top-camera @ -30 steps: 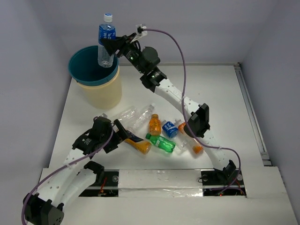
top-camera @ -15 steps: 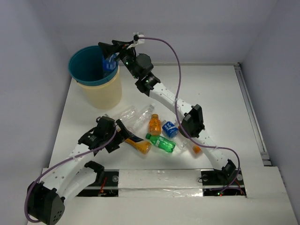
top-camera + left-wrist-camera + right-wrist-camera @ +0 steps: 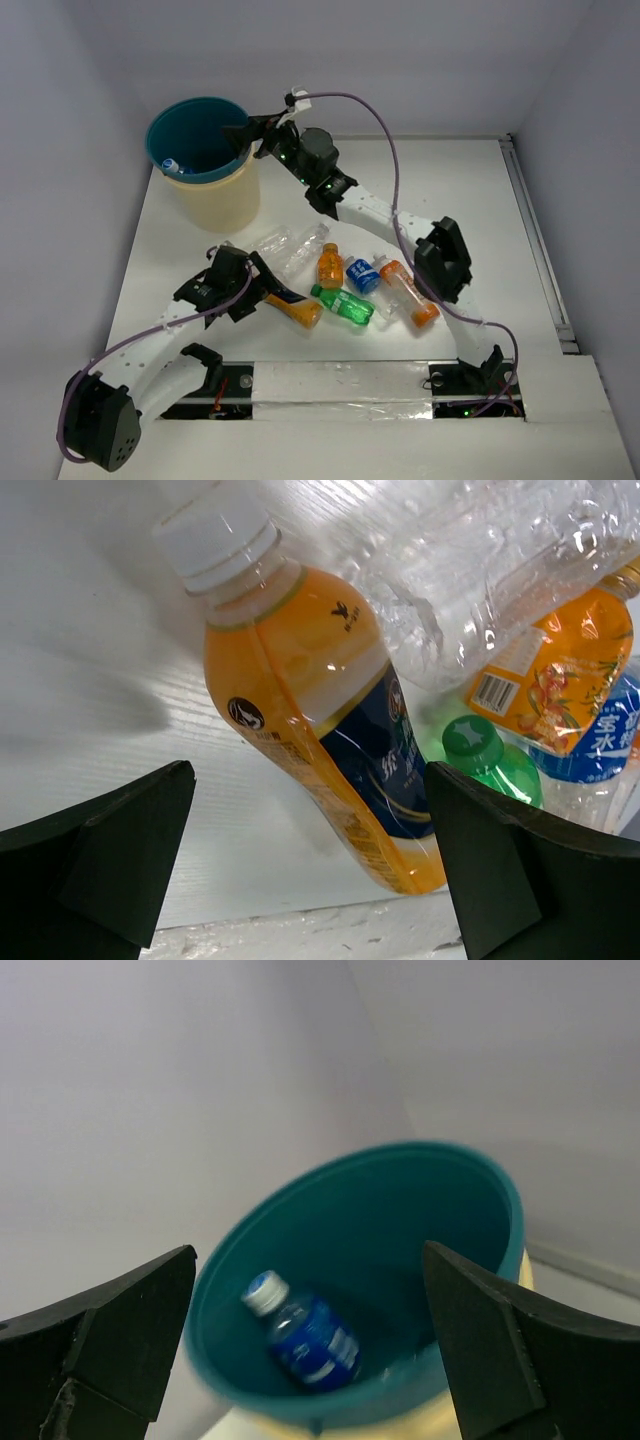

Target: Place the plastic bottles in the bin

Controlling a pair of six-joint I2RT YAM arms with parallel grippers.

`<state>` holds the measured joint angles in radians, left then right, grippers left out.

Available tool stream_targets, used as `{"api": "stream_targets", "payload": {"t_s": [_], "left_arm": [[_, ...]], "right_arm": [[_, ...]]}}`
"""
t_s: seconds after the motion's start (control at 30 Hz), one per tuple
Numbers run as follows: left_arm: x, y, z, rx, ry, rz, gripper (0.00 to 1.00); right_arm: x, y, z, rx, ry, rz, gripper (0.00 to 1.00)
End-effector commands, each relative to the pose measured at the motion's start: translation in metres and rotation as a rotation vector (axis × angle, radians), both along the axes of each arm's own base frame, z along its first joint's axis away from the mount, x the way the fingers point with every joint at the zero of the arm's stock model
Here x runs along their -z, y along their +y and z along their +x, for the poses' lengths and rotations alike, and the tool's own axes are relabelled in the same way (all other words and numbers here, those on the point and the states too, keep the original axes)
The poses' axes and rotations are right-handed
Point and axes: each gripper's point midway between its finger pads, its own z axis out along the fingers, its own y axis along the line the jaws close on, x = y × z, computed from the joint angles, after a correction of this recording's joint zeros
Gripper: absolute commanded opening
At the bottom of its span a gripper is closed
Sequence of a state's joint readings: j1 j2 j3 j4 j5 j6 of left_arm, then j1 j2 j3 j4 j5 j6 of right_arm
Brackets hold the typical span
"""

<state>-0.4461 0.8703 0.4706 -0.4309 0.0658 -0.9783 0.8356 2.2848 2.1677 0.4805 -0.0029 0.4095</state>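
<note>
I should next bring my left gripper down toward the white cap, onto the orange bottle's body (image 3: 285, 297) (image 3: 324, 723).
The bin (image 3: 215, 205) stands at the far left, cream outside with a teal rim. A blue-labelled bottle (image 3: 171, 165) lies inside it, also in the right wrist view (image 3: 305, 1345). My right gripper (image 3: 238, 140) is open and empty over the bin's right rim (image 3: 500, 1185). My left gripper (image 3: 262, 283) is open, its jaws on either side of an orange bottle (image 3: 310, 700) with a dark blue label that lies on the table (image 3: 297, 311). Several more bottles lie in a cluster: clear (image 3: 277, 245), orange (image 3: 330, 268), blue-labelled (image 3: 362, 275), green (image 3: 347, 306), orange (image 3: 410, 297).
In the left wrist view a crushed clear bottle (image 3: 480, 570), a green bottle's cap (image 3: 470, 745) and another orange bottle (image 3: 545, 670) crowd the right jaw. White walls close the table at the back and left. A rail (image 3: 535, 240) runs along the right edge.
My right gripper has opened and the blue-labelled bottle has dropped from above the rim into the bin. My left gripper has crept a little closer to the orange bottle.
</note>
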Motion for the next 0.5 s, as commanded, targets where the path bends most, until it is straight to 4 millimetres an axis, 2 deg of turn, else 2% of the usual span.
{"api": "stream_targets", "payload": {"t_s": [0.0,0.07,0.1,0.13,0.2,0.23,0.3,0.33,0.37,0.47], "left_arm": [[-0.002,0.003,0.014,-0.025,-0.050,0.027,0.99],[-0.003,0.002,0.016,-0.036,-0.060,0.016,0.99],[-0.002,0.002,0.016,-0.040,-0.057,0.014,0.99],[0.000,0.005,0.018,-0.057,-0.061,0.030,0.99],[0.002,0.009,0.020,-0.084,-0.069,0.038,0.99],[0.003,0.009,0.022,-0.094,-0.074,0.033,0.99],[0.005,0.009,0.024,-0.109,-0.079,0.033,0.99],[0.007,0.009,0.026,-0.112,-0.082,0.030,0.99],[0.012,0.008,0.025,-0.113,-0.067,0.034,0.99],[0.021,0.009,0.025,-0.118,-0.042,0.048,0.99]], "right_arm": [[-0.076,-0.024,-0.072,-0.072,-0.167,0.138,0.99],[-0.075,-0.028,-0.086,-0.082,-0.177,0.142,0.99],[-0.058,-0.029,-0.088,-0.088,-0.155,0.115,0.99],[-0.070,-0.035,-0.101,-0.105,-0.168,0.130,0.99],[-0.072,-0.038,-0.116,-0.133,-0.175,0.133,0.99],[-0.070,-0.044,-0.122,-0.138,-0.174,0.126,0.99],[-0.066,-0.044,-0.136,-0.179,-0.173,0.106,0.99],[-0.052,-0.044,-0.138,-0.184,-0.157,0.084,0.99],[-0.061,-0.049,-0.148,-0.192,-0.173,0.102,0.99],[-0.053,-0.057,-0.154,-0.198,-0.161,0.094,0.99]]}}
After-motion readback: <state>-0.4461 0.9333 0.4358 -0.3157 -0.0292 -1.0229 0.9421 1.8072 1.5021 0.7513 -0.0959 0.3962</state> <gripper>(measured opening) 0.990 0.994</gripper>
